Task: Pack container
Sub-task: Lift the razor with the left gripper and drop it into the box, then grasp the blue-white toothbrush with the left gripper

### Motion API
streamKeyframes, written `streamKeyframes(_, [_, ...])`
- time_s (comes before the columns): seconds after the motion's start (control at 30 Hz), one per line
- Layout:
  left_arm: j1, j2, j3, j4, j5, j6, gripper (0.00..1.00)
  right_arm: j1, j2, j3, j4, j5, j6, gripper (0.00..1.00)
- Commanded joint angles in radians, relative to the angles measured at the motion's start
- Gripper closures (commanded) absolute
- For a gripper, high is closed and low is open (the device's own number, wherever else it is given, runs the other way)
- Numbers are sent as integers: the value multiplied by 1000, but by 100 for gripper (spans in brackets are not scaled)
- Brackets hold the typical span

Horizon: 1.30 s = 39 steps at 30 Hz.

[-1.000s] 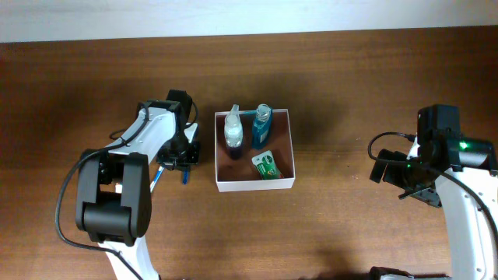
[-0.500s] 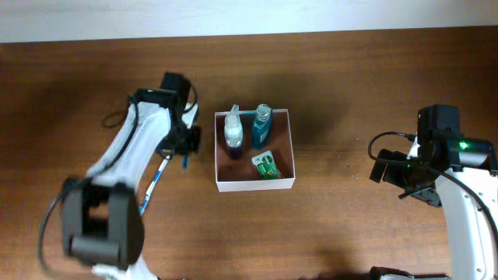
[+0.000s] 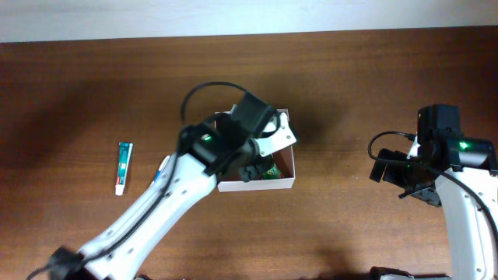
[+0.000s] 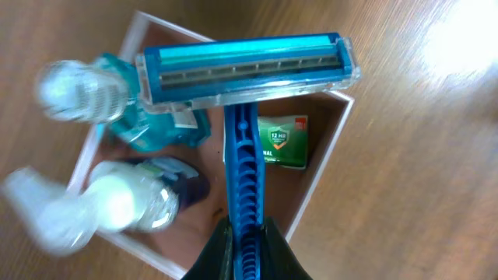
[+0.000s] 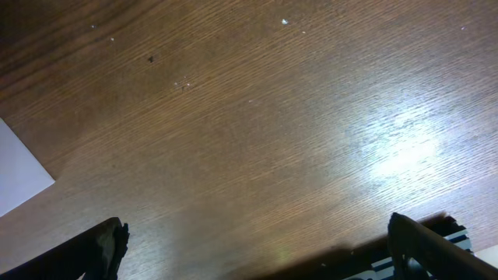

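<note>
To get the razor into the gap between the clear bottle and the green packet (image 3: 272, 167), my left gripper should lower the razor first, then open.
The container (image 3: 264, 185) stands mid-table, white-walled and reddish-brown inside, mostly covered by my left arm in the overhead view. My left gripper (image 4: 243, 233) is shut on the handle of a blue razor (image 4: 247, 68) and holds it above the container (image 4: 327, 152). Inside lie a teal bottle (image 4: 148, 128), a clear bottle with a dark label (image 4: 132, 198) and a green packet (image 4: 284, 141). In the overhead view the left gripper (image 3: 250, 166) hovers over the box beside the green packet (image 3: 272, 167); the razor is hidden there. My right gripper (image 5: 257, 249) is open and empty above bare table.
A white and teal toothpaste tube (image 3: 123, 166) lies on the table left of the container. A thin blue-white item (image 3: 162, 168) lies closer in, partly under my left arm. My right gripper (image 3: 397, 175) is far right. A white corner (image 5: 19, 175) shows at the right wrist view's left edge.
My left arm has swung right from the table left of the container to above it, with the razor in its grip. The toothpaste tube now shows. The right arm has not moved.
</note>
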Motion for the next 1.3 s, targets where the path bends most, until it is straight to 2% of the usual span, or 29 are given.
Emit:
streamKeyframes(0.0, [4,124,-19,15,-37,68,99,-8,-2,-4,3,-10,0,1])
streamKeyframes(0.3, [5,288,-19,-26,-40,68,99,-8,-2,-4,3,-10,0,1])
streamKeyframes(0.43, [3,280,-15,-37,-113,68,73,-8,-2,-4,3,-10,0,1])
streamKeyframes(0.6, [-3,213,43,-122,-198,14,59,-8,-2,-4,3,-10,0,1])
streamKeyframes(0.63, [-3,192,64,-145,-216,-10,42,-8,-2,-4,3,-10,0,1])
streamKeyframes(0.8, [28,64,135,-235,-241,-120,38,-8,-2,-4,3,-10,0,1])
streamKeyframes(0.83, [44,34,135,-236,-240,-153,13,-8,-2,-4,3,-10,0,1])
streamKeyframes(0.87, [65,6,135,-237,-239,-185,1,-8,-2,-4,3,-10,0,1])
streamKeyframes(1.0, [222,-97,134,-240,-227,-304,1,-8,-2,-4,3,-10,0,1])
streamKeyframes(1.13, [431,-110,126,-250,-107,-314,1,-8,-2,-4,3,-10,0,1])
streamKeyframes(1.27, [598,-78,56,-231,-58,-315,1,-8,-2,-4,3,-11,0,1])
